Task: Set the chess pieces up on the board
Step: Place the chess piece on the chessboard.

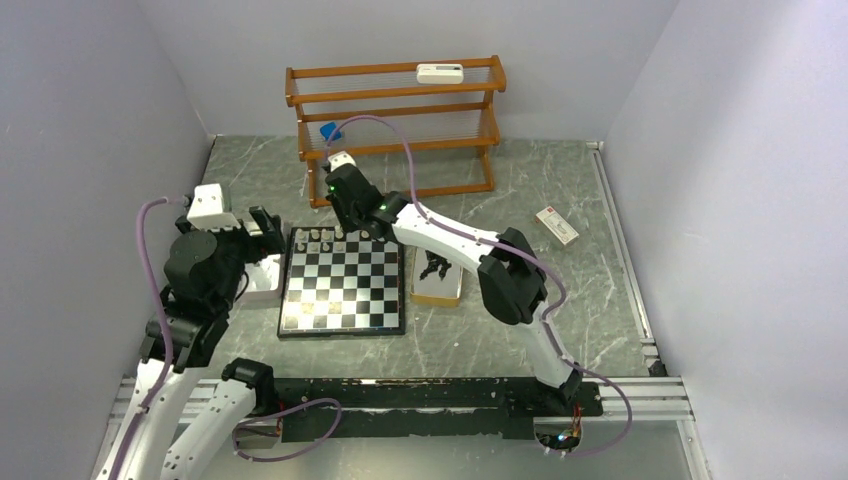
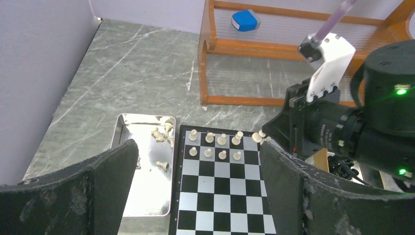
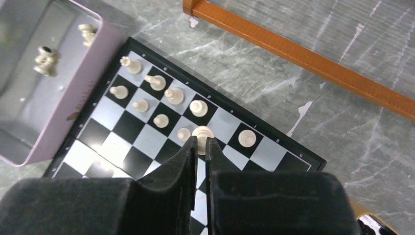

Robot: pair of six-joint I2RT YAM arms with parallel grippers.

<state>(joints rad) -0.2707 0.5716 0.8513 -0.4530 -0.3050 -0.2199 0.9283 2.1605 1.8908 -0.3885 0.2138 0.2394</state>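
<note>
I should next use my right gripper to bring the cream piece down onto a white square in the far row (image 1: pixel 352 237) (image 3: pixel 223 124), which is empty between the grouped pieces and the lone one.
The board (image 1: pixel 340 295) lies in the middle of the table. Several cream pieces (image 3: pixel 147 93) stand in its two far rows at the left; one more (image 3: pixel 247 138) stands alone to the right. My right gripper (image 3: pixel 200 143) is shut on a cream piece (image 3: pixel 202 132) low over those rows; it also shows in the top view (image 1: pixel 345 228). My left gripper (image 2: pixel 198 152) is open and empty, above the board's (image 2: pixel 225 196) left side and the silver tray (image 2: pixel 142 191). Loose cream pieces (image 2: pixel 161 134) lie in that tray.
A second tray (image 1: pixel 440 293) right of the board holds black pieces (image 1: pixel 435 265). A wooden rack (image 1: pixel 395 120) stands behind, with a white device (image 1: pixel 440 72) on top and a blue object (image 1: pixel 328 131). A small box (image 1: pixel 557 226) lies at the right.
</note>
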